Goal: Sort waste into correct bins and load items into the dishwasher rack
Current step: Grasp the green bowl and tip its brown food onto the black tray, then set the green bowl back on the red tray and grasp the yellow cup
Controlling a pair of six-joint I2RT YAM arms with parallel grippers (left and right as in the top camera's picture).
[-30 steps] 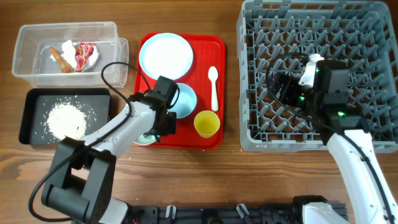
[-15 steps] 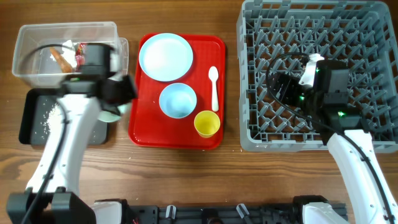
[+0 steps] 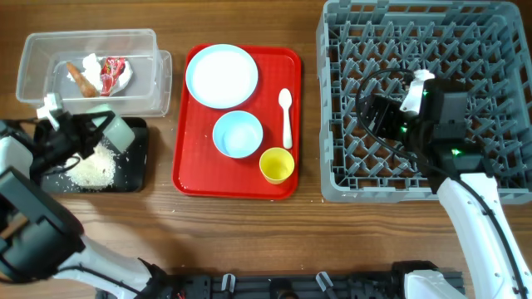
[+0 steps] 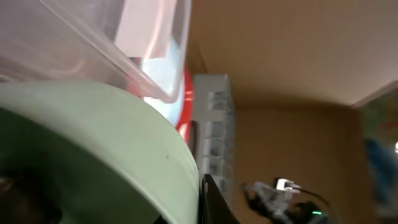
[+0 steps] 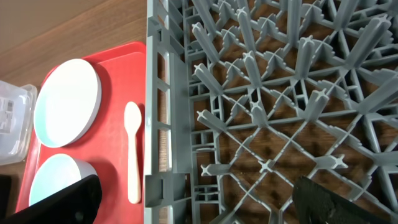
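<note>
My left gripper carries the bowl to the red tray's near corner (image 3: 199,171) next, lowers it and releases. That corner lies bare, right of my left gripper in the overhead view.
My left gripper (image 3: 101,133) is shut on a pale green bowl (image 3: 118,131) and holds it tilted over the black tray (image 3: 137,178), above a pile of white rice (image 3: 90,170). In the left wrist view the bowl (image 4: 93,155) fills the lower left, with one black finger (image 4: 214,202) against its rim. The clear tub (image 3: 150,79) holds the red-and-white wrapper (image 3: 114,73), the brown stick (image 3: 80,75) and the white tissue (image 3: 89,61). My right gripper (image 3: 384,116) is open and empty over the grey rack (image 3: 332,108). Its fingers frame the rack floor (image 5: 280,93).
The red tray (image 3: 191,170) carries a pale blue plate (image 3: 222,75), a pale blue bowl (image 3: 238,134), a yellow cup (image 3: 276,164) and a white spoon (image 3: 286,116). The right wrist view shows the plate (image 5: 67,102), the spoon (image 5: 132,152) and the bowl (image 5: 53,180).
My left arm has swung from the red tray's front left corner to the far left, carrying the pale green bowl over the black tray. The right arm has not moved.
</note>
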